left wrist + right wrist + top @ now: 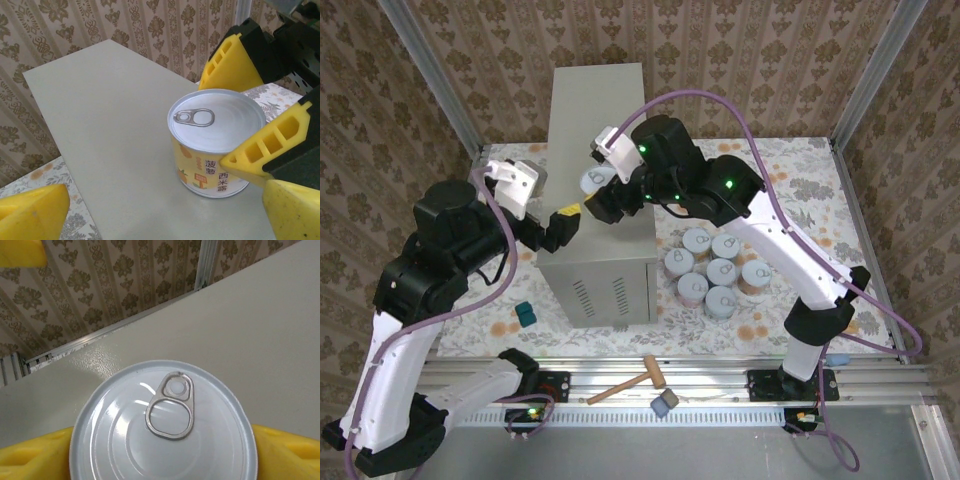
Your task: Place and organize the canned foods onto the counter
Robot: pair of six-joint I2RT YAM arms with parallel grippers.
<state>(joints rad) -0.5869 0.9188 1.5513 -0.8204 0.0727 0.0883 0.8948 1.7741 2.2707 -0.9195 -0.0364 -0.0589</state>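
I will next move my left gripper outward and across the counter until its open fingers are on either side of the yellow-labelled can [598, 181]. The can stands outward of my left gripper, still beyond its fingertips.
One yellow-labelled can [594, 180] [215, 145] [165, 440] stands upright on the flat top of the beige-grey counter [590, 110] [110, 110] [250, 315], pull-tab lid up. My right gripper [598, 196] [250, 107] [162, 460] grips it, closed on it with one yellow finger on each side. To the left and a little nearer, my left gripper [560, 226] [160, 220] hovers wide open with nothing in it, facing the can. Several more cans [715, 270] stand clustered on the floral floor right of the counter.
A small teal block [525, 315] lies on the floor left of the counter. A wooden mallet [640, 375] and a grey block [665, 403] rest on the front rail. Patterned walls close in the back and sides.
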